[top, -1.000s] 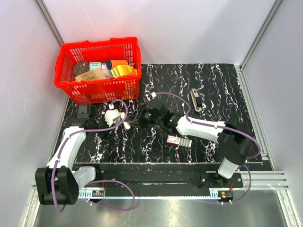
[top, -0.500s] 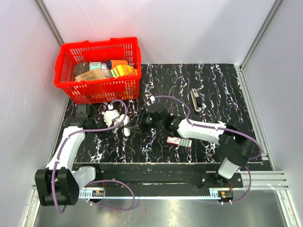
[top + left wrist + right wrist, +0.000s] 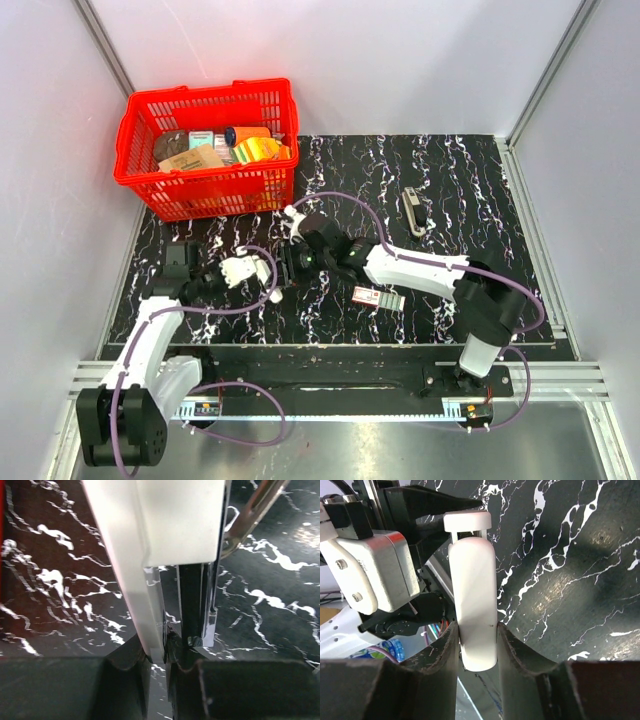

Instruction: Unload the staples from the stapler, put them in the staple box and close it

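My right gripper will next turn the stapler level and lower it onto the bare marble before the red basket to release it, since I am holding it off the table.
The stapler (image 3: 471,605) is a white rounded bar held off the black marbled table, left of centre in the top view (image 3: 283,268). My right gripper (image 3: 476,645) is shut on its near end, one finger on each side. In the left wrist view its white cover (image 3: 165,525) stands beside a chrome staple channel (image 3: 207,625) with a black inside. My left gripper (image 3: 165,655) is shut on the thin lower edge of that cover. The two grippers meet end to end, the left one (image 3: 268,272) and the right one (image 3: 293,262). No staples show.
A red basket (image 3: 210,95) full of packets stands at the back left. A small red-and-white box (image 3: 378,297) lies just right of the grippers. A slim grey-silver metal tool (image 3: 414,211) lies at the back right. Purple cables loop over both arms.
My left gripper has closed onto the stapler's far end. Both wrists have shifted slightly towards the near left, and the left arm's elbow has dropped nearer the front edge.
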